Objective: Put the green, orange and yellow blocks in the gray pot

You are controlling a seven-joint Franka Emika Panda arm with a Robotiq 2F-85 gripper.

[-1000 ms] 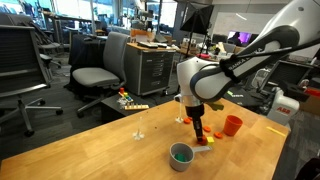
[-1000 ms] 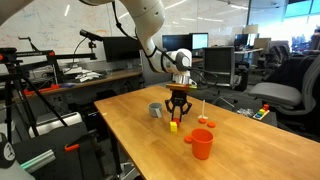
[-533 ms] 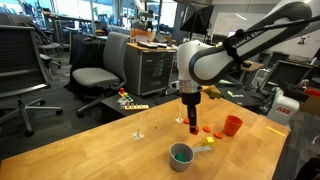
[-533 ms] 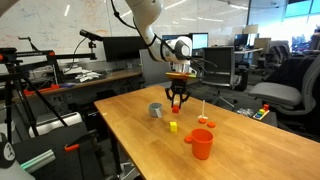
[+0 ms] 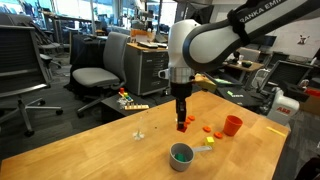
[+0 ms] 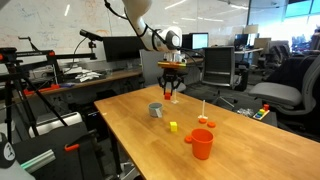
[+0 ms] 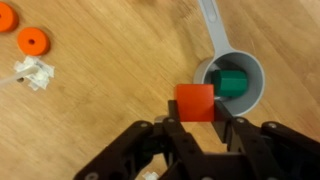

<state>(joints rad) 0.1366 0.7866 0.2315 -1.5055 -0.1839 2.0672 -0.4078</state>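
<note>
My gripper holds the orange block, which still hangs beside the pot's opening, so next I will move it to the right in the wrist view, over the gray pot's opening (image 5: 181,152) (image 7: 234,83).
My gripper (image 7: 195,112) is shut on the orange block (image 7: 195,101) and holds it above the table, beside the gray pot (image 7: 256,92). The green block (image 7: 233,83) lies inside the pot. The gripper also shows in both exterior views (image 5: 182,124) (image 6: 171,96), raised clear of the table. The pot stands near the table's edge (image 5: 181,155) (image 6: 155,110). The yellow block (image 6: 172,126) lies on the table apart from the pot; in an exterior view it lies next to the pot's handle (image 5: 210,143).
An orange-red cup (image 5: 232,125) (image 6: 201,144) stands on the wooden table. Small orange discs (image 7: 33,41) (image 6: 208,123) and a small white piece (image 7: 33,72) lie nearby. A thin upright stick (image 5: 139,130) (image 6: 203,108) stands on the table. Office chairs and desks surround it.
My gripper has risen from the table with the orange block in it and moved away from the cup, to a spot over the table beside the pot.
</note>
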